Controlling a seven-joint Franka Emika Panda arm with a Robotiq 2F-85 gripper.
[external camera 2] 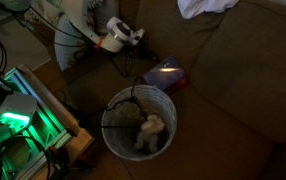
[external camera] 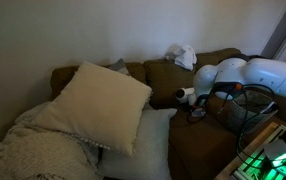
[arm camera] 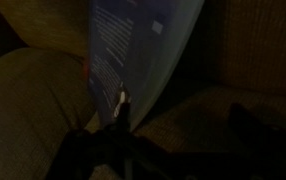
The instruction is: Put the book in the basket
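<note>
Next I need to bring my gripper toward the book and turn it until both open fingertips straddle the book's edge (external camera 2: 162,73) (arm camera: 156,80), now over one fingertip.
The book (arm camera: 133,50) has a blue cover with small white print and stands tilted close in front of the wrist camera. In an exterior view it (external camera 2: 165,73) lies on the brown sofa beside the round woven basket (external camera 2: 108,112). My gripper (arm camera: 183,112) has its two dark fingers far apart. One fingertip overlaps the book's lower edge in the wrist view and the other is clear of it. In both exterior views the gripper (external camera 2: 141,42) (external camera: 190,97) hangs over the sofa next to the book. The scene is very dark.
A white plush toy (external camera 2: 151,132) lies in the basket. A white cloth (external camera 2: 208,8) (external camera: 183,55) sits on the sofa back. A cream pillow (external camera: 98,100) and a knitted blanket (external camera: 33,145) cover the sofa's far side. Green-lit equipment (external camera 2: 13,120) stands beside the basket.
</note>
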